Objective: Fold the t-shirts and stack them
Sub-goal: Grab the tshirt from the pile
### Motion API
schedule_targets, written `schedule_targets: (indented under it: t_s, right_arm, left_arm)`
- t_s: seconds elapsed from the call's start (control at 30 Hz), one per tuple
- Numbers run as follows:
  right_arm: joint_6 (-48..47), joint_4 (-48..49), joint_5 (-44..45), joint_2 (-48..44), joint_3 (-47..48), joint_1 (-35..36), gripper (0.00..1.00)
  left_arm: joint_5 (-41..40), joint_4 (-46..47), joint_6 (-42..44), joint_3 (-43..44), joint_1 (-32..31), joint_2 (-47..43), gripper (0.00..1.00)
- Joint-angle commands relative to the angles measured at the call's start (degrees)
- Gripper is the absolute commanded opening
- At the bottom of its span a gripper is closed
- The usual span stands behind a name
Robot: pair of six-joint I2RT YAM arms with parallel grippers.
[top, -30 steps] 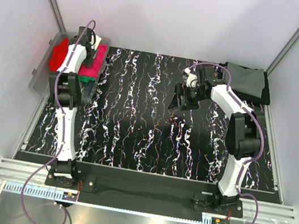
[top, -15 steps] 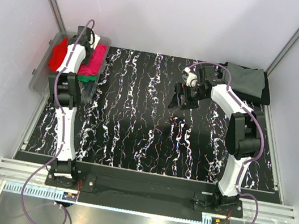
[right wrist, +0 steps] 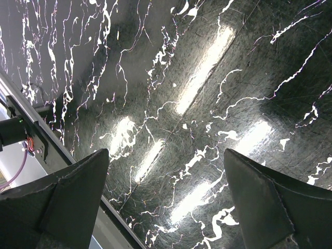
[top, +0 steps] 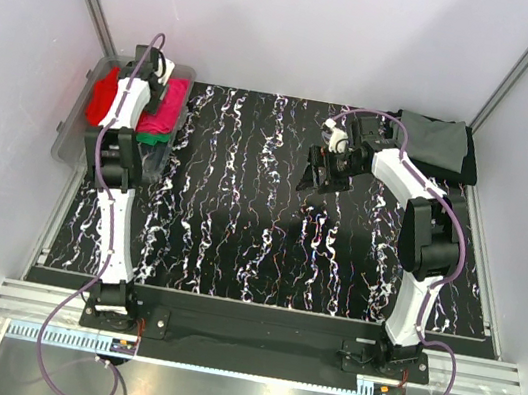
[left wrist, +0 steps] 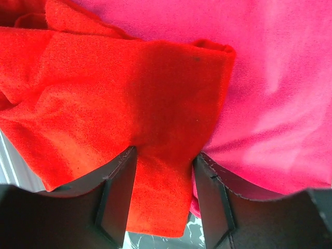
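My left gripper should next stay low in the bin. Then it should close its fingers on the edge of the red flap (left wrist: 165, 163), which is already between them.
A bright red t-shirt (top: 105, 96) and a magenta-pink t-shirt (top: 167, 104) lie crumpled in the clear bin, with a green one (top: 153, 138) showing under them. My left gripper (top: 158, 78) reaches down into the bin. In the left wrist view a flat flap of the red t-shirt (left wrist: 104, 104) hangs between the parted fingers of my left gripper (left wrist: 165, 197), beside the pink t-shirt (left wrist: 280, 78). A folded grey t-shirt (top: 434, 141) lies on a black one (top: 469, 161) at the back right. My right gripper (top: 321, 181) hovers open over the mat, holding nothing (right wrist: 166, 192).
The clear plastic bin (top: 71, 141) stands at the table's left edge, partly off the black marbled mat (top: 241, 214). Pale walls and metal frame posts close in the back and both sides. A metal rail (right wrist: 31, 129) runs along the mat's near edge.
The left gripper shifted slightly over the bin; its jaws narrowed on the red cloth and widened again. The right arm has hardly moved.
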Motion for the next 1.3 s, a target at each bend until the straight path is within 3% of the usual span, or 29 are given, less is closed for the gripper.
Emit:
schedule_targets:
  t_s: [0.0, 0.5, 0.63, 0.8, 0.93, 1.1, 1.27]
  right_arm:
    - [-0.3, 1.1, -1.7, 0.62, 2.35, 0.6, 0.99]
    - [-0.83, 1.1, -1.35, 2.2, 3.14, 0.78, 0.99]
    - [-0.74, 0.93, -1.35, 2.46, 3.41, 0.78, 0.99]
    - [-0.74, 0.93, -1.35, 2.64, 3.23, 0.78, 0.99]
    - [-0.83, 1.01, -1.27, 2.73, 3.58, 0.87, 0.99]
    - [-1.18, 0.93, -0.65, 2.2, 4.46, 1.04, 0.99]
    - [-2.94, 0.84, 2.15, 1.23, 6.3, 0.96, 1.0]
  left_arm:
    - [-2.28, 2.79, -0.43, 3.47, 0.8, -1.14, 0.53]
    - [0.8, 2.09, 0.09, 5.15, 0.45, -0.53, 0.5]
    - [0.8, 0.68, 0.97, 4.44, 0.53, 1.41, 0.35]
    - [1.59, 0.07, 1.85, 4.0, 0.54, 1.67, 0.25]
    - [2.2, -0.37, 1.59, 3.83, 0.45, 1.24, 0.0]
    - [5.63, -2.22, -0.17, 0.76, -0.25, -2.45, 0.0]
    - [9.67, -3.18, -4.55, -8.02, -5.26, -11.13, 0.0]
